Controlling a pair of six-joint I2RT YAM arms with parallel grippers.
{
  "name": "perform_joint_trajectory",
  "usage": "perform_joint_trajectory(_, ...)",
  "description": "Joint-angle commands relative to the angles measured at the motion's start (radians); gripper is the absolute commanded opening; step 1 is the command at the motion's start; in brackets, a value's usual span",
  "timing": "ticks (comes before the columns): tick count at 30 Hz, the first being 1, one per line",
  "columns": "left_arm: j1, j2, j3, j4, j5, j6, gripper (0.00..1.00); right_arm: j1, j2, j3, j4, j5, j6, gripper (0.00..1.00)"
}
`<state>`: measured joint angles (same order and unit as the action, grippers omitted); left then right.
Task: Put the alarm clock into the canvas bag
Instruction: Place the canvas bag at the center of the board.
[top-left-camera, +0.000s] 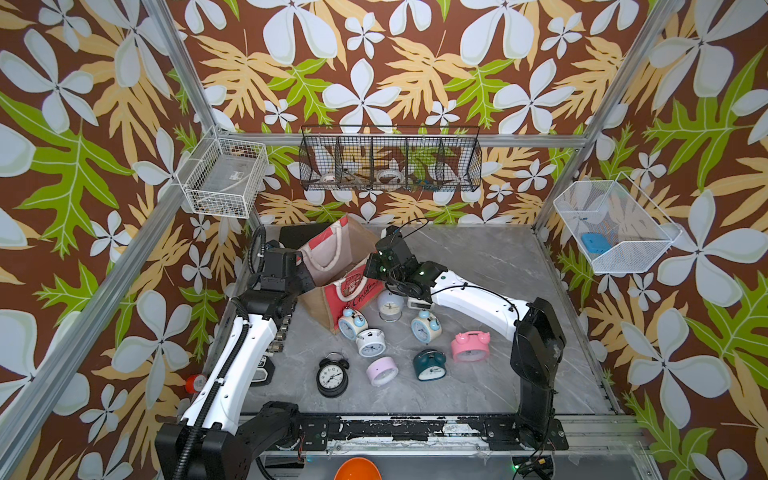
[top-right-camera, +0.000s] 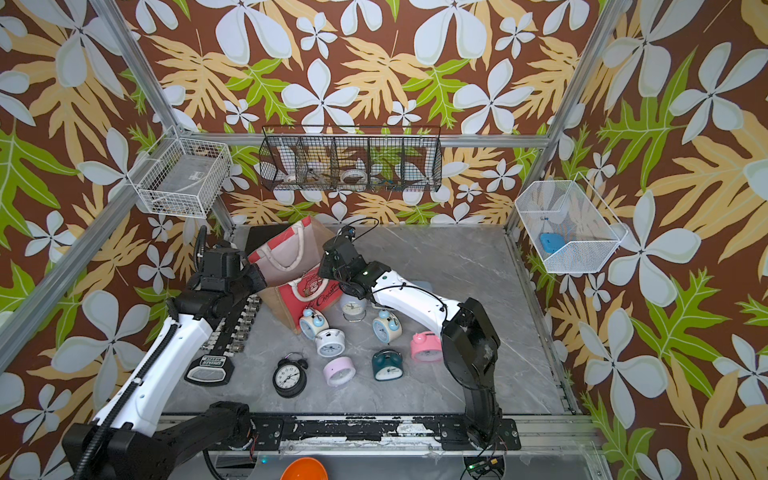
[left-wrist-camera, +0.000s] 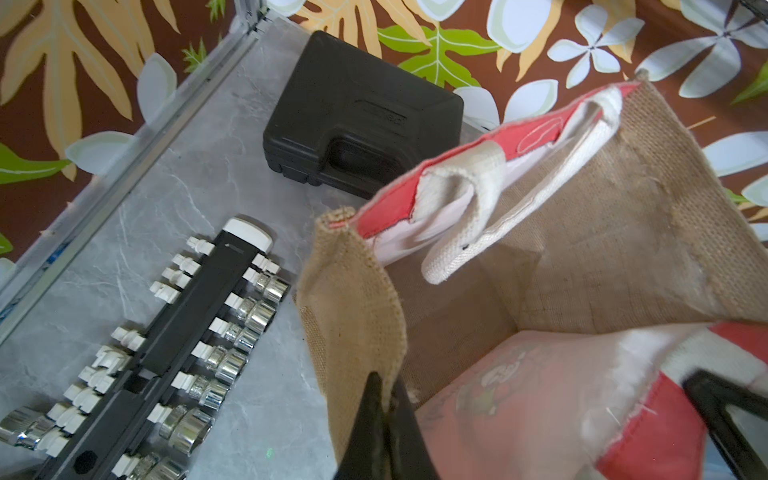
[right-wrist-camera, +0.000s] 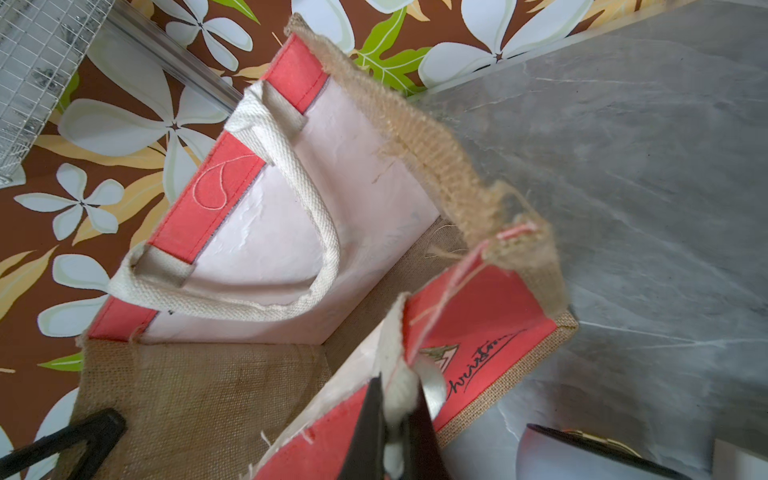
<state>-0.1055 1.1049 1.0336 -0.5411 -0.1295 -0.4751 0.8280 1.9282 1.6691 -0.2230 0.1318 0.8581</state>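
Note:
I should next use my left gripper to draw the bag's pinched burlap rim (top-left-camera: 313, 293) (left-wrist-camera: 400, 356) a little back toward my base and then open to release it, because the near red panel sags into the bag's opening.
The canvas bag (top-left-camera: 332, 253) stands open at the back left of the table, showing red panels, tan burlap sides and pale lining (right-wrist-camera: 365, 187). My left gripper (left-wrist-camera: 388, 399) is shut on the rim of its burlap side (left-wrist-camera: 353, 299). My right gripper (right-wrist-camera: 397, 399) is shut on the top edge of the near red panel, at the white handle. Several alarm clocks lie on the table in front of the bag: a black one (top-left-camera: 332, 376), a teal one (top-left-camera: 430, 365), a pink twin-bell one (top-left-camera: 469, 346) and others. None is inside the bag.
A black plastic case (left-wrist-camera: 361, 112) lies behind the bag. A socket rail (left-wrist-camera: 199, 345) runs under my left arm. Wire baskets (top-left-camera: 390, 160) hang on the back and side walls. An orange bowl (top-left-camera: 357, 469) sits past the front rail.

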Motion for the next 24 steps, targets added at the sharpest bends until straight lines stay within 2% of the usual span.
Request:
perform_joint_trajectory(1, 0.003, -0.03, -0.029, -0.056, 0.093, -0.005, 0.0, -0.002, -0.015, 0.001, -0.053, 0.054, -0.049, 0.0)
perform_joint_trajectory(9, -0.028, -0.093, -0.12, -0.031, 0.248, -0.058, 0.0, -0.046, -0.06, -0.038, -0.085, 0.102, -0.082, 0.0)
perform_joint_trajectory(14, -0.067, -0.105, -0.123, -0.056, 0.266, -0.058, 0.0, -0.078, -0.065, -0.034, -0.094, 0.104, -0.108, 0.0)
perform_joint_trajectory(17, -0.066, -0.127, -0.083, -0.083, 0.196, -0.037, 0.2, -0.08, -0.045, 0.003, -0.104, 0.092, -0.149, 0.0)
perform_joint_trajectory(20, -0.067, -0.113, 0.0, -0.125, 0.105, 0.021, 0.38, -0.081, -0.015, 0.055, -0.135, 0.062, -0.181, 0.18)
perform_joint_trajectory(24, -0.066, -0.034, 0.131, -0.165, 0.059, 0.148, 0.49, -0.081, -0.007, 0.082, -0.163, 0.034, -0.192, 0.43)
